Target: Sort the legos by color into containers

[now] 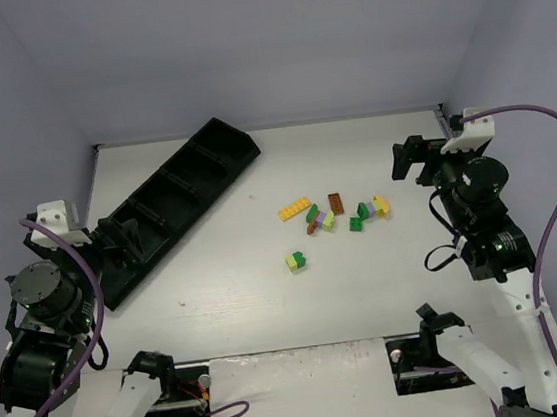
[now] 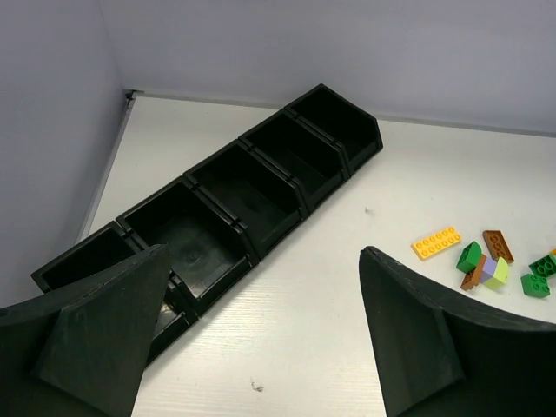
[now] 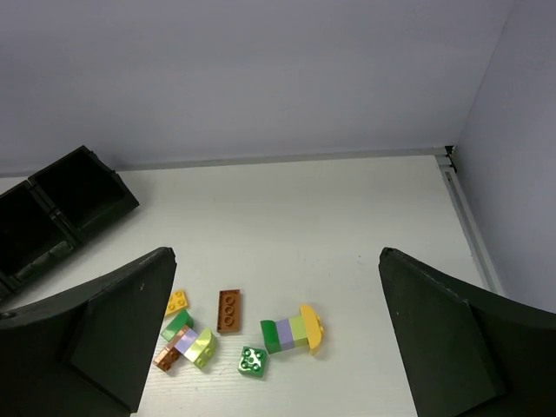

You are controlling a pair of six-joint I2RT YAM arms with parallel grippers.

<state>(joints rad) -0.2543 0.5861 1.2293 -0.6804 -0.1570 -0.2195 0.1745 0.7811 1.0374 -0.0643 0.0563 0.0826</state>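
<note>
The yellow plate (image 1: pixel 295 209) is below the left gripper and to its right in the top view, nearest the tray (image 1: pixel 173 205), so the left gripper will swing there next, turn and go down onto the plate.
The legos lie loose mid-table: a yellow plate (image 1: pixel 295 209), a brown plate (image 1: pixel 336 202), a green-purple-lime-brown cluster (image 1: pixel 318 221), a green brick (image 1: pixel 357 224), a green-purple-lime-yellow stack (image 1: pixel 373 208) and a yellow-green pair (image 1: pixel 296 260). The black tray (image 1: pixel 173 205) runs diagonally at the back left, its compartments looking empty. My left gripper (image 1: pixel 121 236) is open over the tray's near end (image 2: pixel 82 261). My right gripper (image 1: pixel 416 160) is open at the far right, above and behind the bricks. The right wrist view shows the brown plate (image 3: pixel 229 310) and the stack (image 3: pixel 292 330).
White table with grey walls on three sides. The table's left edge (image 1: pixel 94 179) runs close to the tray. The back right corner (image 1: pixel 440 109) lies just behind the right gripper. Arm bases and purple cables sit at the near edge.
</note>
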